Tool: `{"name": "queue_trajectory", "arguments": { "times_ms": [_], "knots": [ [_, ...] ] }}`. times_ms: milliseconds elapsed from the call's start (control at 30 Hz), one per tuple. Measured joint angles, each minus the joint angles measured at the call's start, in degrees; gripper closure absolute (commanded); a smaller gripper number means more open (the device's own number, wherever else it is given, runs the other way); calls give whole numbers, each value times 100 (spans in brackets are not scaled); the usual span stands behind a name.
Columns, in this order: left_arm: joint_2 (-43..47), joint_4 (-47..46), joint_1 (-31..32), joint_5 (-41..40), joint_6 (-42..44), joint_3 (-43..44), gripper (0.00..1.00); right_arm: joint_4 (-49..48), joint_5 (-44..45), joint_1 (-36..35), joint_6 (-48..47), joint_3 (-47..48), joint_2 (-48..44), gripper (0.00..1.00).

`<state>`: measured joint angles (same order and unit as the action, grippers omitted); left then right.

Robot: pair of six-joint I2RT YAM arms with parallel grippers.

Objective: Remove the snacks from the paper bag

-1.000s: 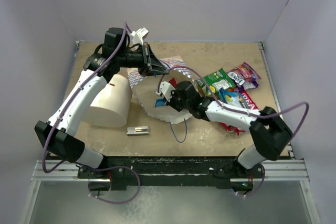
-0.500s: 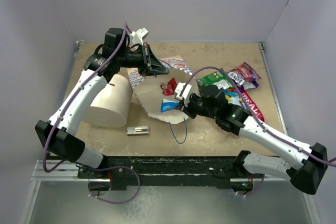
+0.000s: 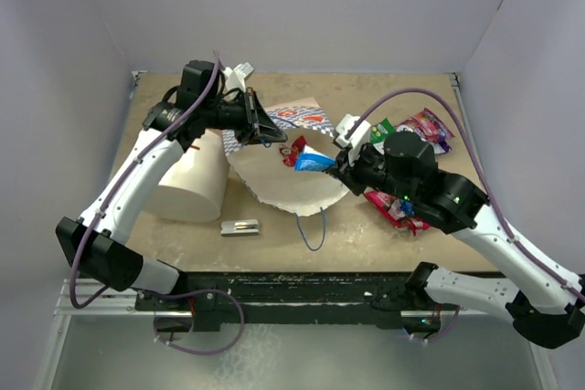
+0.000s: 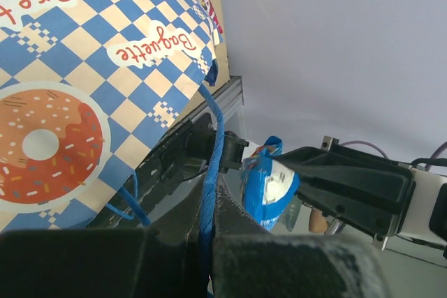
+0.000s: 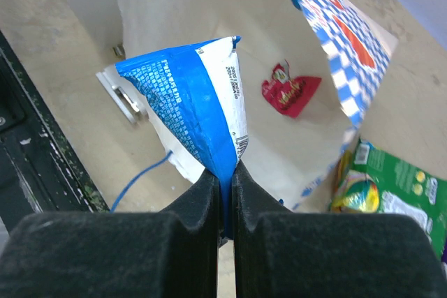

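Observation:
The robot's right gripper will next move away from the bag's opening, outward and down over the far end of the green packet, since other packets lie on the tabletop beside the bag [image 3: 283, 180].
The paper bag [image 3: 283, 180] lies on its side with its cream mouth toward the front. My left gripper [image 3: 263, 127] is shut on its blue string handle [image 4: 209, 172] and holds the upper edge up; the checkered side [image 4: 77, 68] fills the upper left of the left wrist view. My right gripper [image 3: 340, 163] is shut on a blue snack packet [image 3: 313, 162] and holds it above the bag's mouth; it also shows in the right wrist view [image 5: 192, 113]. A red packet [image 5: 288, 93] lies inside the bag [image 5: 272, 144]. Several other packets [image 3: 411, 134] lie on the table to the right.
A plain white cylinder [image 3: 194, 178] lies at the left beside the bag. A small grey metal clip [image 3: 239, 226] lies in front of it. A loose blue string handle [image 3: 313, 230] trails from the bag toward the table's front edge. A green packet [image 5: 391, 186] lies right of the bag.
My right gripper has lifted the blue packet out of the bag's mouth, up and to the right. The left gripper has shifted slightly, still holding the handle.

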<state>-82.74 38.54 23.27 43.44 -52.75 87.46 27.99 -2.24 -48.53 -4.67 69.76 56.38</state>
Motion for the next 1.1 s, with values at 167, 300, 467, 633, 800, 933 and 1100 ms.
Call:
{"name": "queue_trajectory", "arguments": {
  "times_ms": [167, 300, 467, 633, 800, 933, 1100],
  "knots": [
    [181, 66, 0, -170, 50, -153, 100, 461, 448, 0, 59, 24, -313, 100],
    [192, 72, 0, -199, 50, -160, 100, 501, 1609, -11, 468, 20, -511, 99],
    [190, 199, 0, -214, 96, -125, 100, 442, 3449, 101, 966, 136, -184, 95],
    [188, 321, 0, -214, 116, -33, 100, 109, 4098, 1073, 1338, 258, 713, 96],
    [188, 411, 0, -214, 120, -13, 100, 131, 3480, 2721, 2026, 247, 1729, 99],
    [188, 442, 0, -212, 120, -4, 100, 173, 2848, 3654, 2507, 52, 2236, 98],
    [186, 442, 0, -197, 122, 31, 100, 157, 2634, 4153, 2625, -382, 2522, 97]
  ]
}}
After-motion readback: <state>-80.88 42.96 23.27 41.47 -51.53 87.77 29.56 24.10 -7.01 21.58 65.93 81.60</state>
